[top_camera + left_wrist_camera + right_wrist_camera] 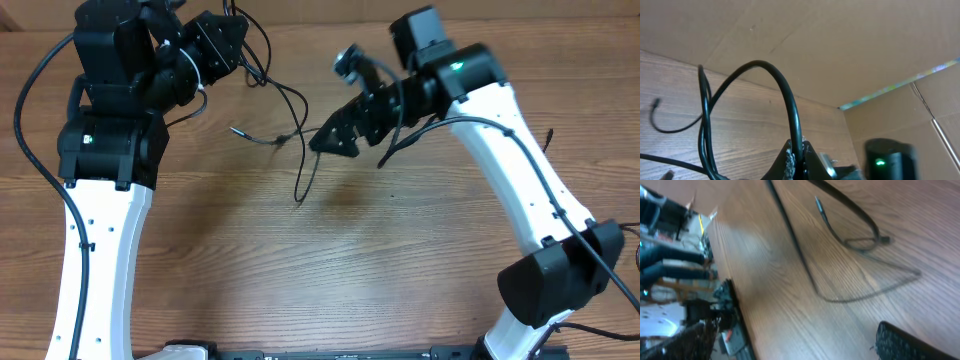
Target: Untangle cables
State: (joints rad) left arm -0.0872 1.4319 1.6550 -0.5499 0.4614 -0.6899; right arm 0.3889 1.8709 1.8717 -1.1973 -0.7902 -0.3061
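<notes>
The cable's near bend (299, 198) (824, 298) is a loop that lies apart from the crossing. My right gripper should next go down onto it, moving back and to the left in the overhead view.
Thin black cables (303, 150) trail over the wooden table from the back left toward the middle, and a free plug tip (236, 130) lies near them. My left gripper (238, 58) is at the back left, shut on one cable. In the left wrist view that cable (785, 95) arcs up from between the closed fingers (812, 162) and loops down to the left. My right gripper (328, 140) hovers just right of the cables, open, with nothing between its fingers. In the right wrist view the cables (800, 245) and a plug tip (818, 202) lie beyond the gripper (795, 350).
A cardboard wall (840, 45) stands behind the table's back edge. The table's edge with clutter beyond it (670, 255) shows in the right wrist view. Thicker black arm cables (30, 110) hang beside the left arm. Bare wood (330, 260) fills the table's front half.
</notes>
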